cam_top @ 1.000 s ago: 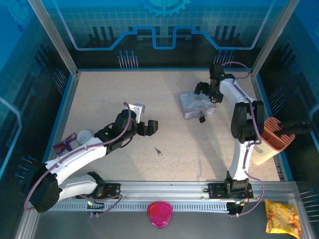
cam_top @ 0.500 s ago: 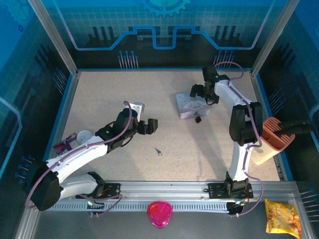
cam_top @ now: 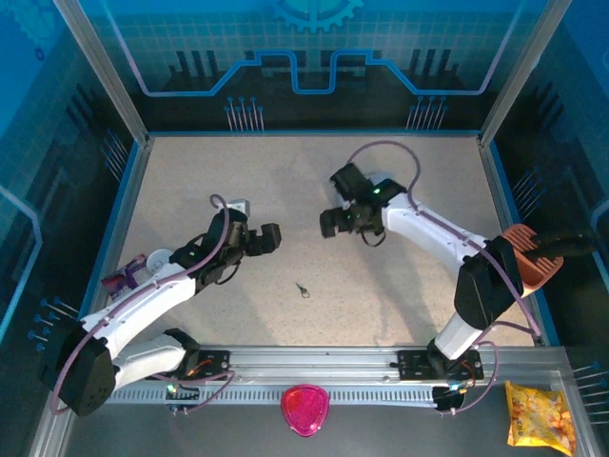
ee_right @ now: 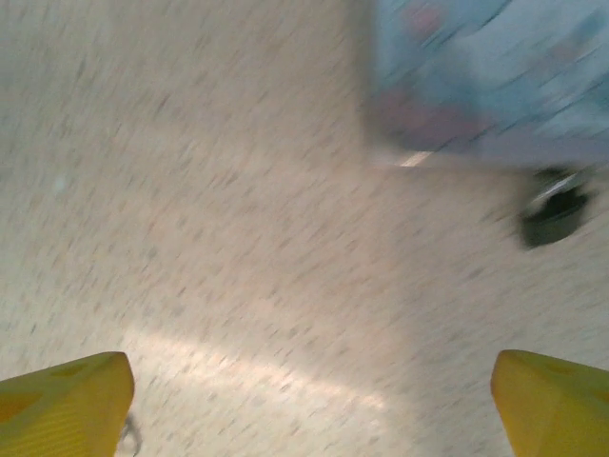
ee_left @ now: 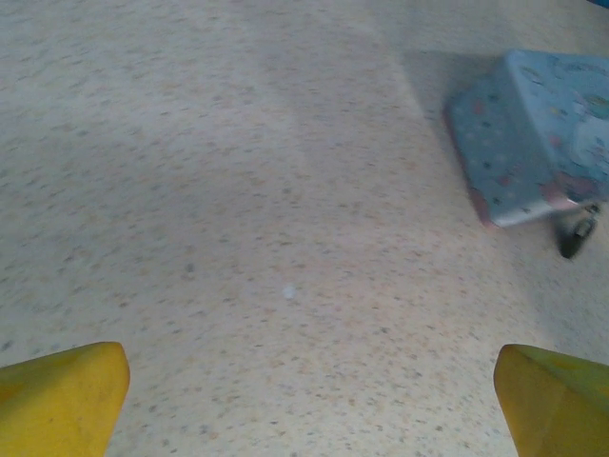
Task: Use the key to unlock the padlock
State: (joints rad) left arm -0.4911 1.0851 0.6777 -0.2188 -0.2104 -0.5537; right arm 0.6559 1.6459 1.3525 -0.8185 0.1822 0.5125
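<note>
My right gripper draws back and lowers onto the key's ring end (cam_top: 305, 294) (ee_right: 131, 436) next, since the key lies flat below it and nearer my base.
The key (cam_top: 302, 289) lies flat on the speckled table, near of both grippers and touched by neither. The padlock (ee_left: 576, 233) is a small dark lump hanging at the near corner of the pale blue tin (ee_left: 533, 133). It appears again, blurred, as the padlock (ee_right: 554, 217) below the tin (ee_right: 495, 76). My left gripper (cam_top: 255, 227) is open over bare table, its yellow fingertips (ee_left: 62, 395) far apart. My right gripper (cam_top: 335, 200) is also open, with its fingertips (ee_right: 67, 405) wide apart, left of the tin. In the top view the right arm covers the tin.
An orange-brown holder (cam_top: 528, 262) stands at the right edge. A white roll (cam_top: 162, 259) and a purple item (cam_top: 122, 281) sit at the left edge. A pink dish (cam_top: 304, 409) and a yellow snack bag (cam_top: 540, 416) lie off the table in front.
My right arm has swung from the back right toward the table's centre and now hides the tin from above. My left gripper has drawn back a little to the left.
</note>
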